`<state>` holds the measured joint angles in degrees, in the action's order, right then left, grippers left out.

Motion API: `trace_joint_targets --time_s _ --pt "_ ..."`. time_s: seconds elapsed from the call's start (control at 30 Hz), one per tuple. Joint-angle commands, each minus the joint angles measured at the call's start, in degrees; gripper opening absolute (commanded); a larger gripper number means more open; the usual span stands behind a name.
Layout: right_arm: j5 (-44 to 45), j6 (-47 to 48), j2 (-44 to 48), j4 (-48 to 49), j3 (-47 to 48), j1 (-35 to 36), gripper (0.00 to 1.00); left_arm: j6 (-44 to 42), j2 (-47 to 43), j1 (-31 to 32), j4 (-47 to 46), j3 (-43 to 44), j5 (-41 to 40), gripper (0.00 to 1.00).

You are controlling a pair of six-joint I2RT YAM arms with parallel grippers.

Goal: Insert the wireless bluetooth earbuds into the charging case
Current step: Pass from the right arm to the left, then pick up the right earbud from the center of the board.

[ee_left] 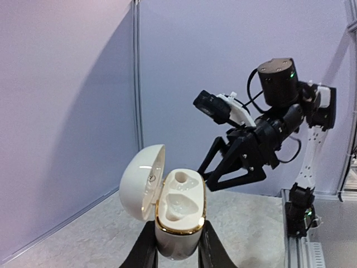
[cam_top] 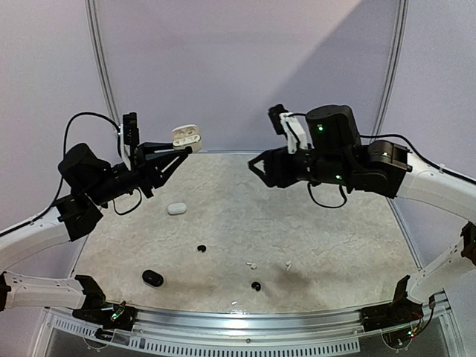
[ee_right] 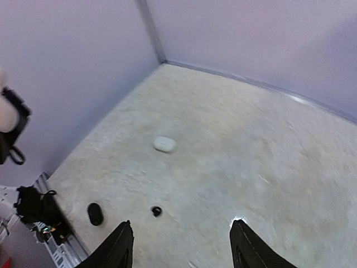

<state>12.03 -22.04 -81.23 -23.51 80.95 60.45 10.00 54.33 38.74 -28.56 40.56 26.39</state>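
My right gripper swings down and back onto the white earbud farthest from the black case [cam_top: 288, 265] next, because both sockets are empty.
My left gripper [cam_top: 184, 151] is raised above the table's back left, shut on a white charging case [cam_top: 186, 136]. In the left wrist view the case [ee_left: 179, 215] stands upright between the fingers [ee_left: 139, 251]. Its lid [ee_left: 140, 180] is swung open to the left and both gold-rimmed sockets are empty. My right gripper [cam_top: 254, 166] hangs open and empty in the air facing it, a short gap away. On the table lie two black earbuds [cam_top: 201, 248] [cam_top: 256, 285] and two small white earbuds [cam_top: 251, 264] [cam_top: 288, 264]. The right wrist view shows one black earbud [ee_right: 157, 211].
A closed white case [cam_top: 176, 209] lies left of centre on the table, and a closed black case [cam_top: 152, 278] lies near the front left. Both also show in the right wrist view, the white case [ee_right: 164, 144] and the black case [ee_right: 95, 214]. Pale walls enclose the table.
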Motion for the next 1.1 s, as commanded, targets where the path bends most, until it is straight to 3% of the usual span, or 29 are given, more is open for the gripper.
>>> trace_joint_targets --time_s 0.0,0.1,0.2,0.37,0.53,0.67,1.07 --pt "17.4 -28.8 0.4 -31.5 -2.4 -1.3 0.59 -7.7 -0.7 0.3 2.0 -3.5 -5.1 0.00" --pt "12.7 -37.5 -3.1 -39.1 -3.3 -1.3 0.59 -7.9 -0.9 0.3 2.0 -4.2 -4.9 0.00" --pt "7.0 -40.9 -6.8 -39.6 -3.7 -1.4 0.59 -7.8 -1.1 0.3 2.0 -4.7 -4.6 0.00" --pt "0.7 -41.3 -15.4 -39.7 -1.8 -2.5 0.59 -7.5 -1.9 0.6 2.3 -5.3 -4.1 0.00" --pt "-6.1 -41.5 -21.9 -36.0 -1.9 -4.0 0.47 -7.4 -2.8 0.9 2.5 -5.9 -3.9 0.00" --pt "-8.3 -40.9 -26.5 -34.9 -2.2 -4.0 0.44 -7.5 -3.5 1.0 3.0 -6.1 -3.7 0.00" --pt "-11.4 -40.0 -31.4 -29.4 -6.1 -4.0 0.33 -7.4 -3.6 1.0 3.1 -6.3 -3.8 0.00"
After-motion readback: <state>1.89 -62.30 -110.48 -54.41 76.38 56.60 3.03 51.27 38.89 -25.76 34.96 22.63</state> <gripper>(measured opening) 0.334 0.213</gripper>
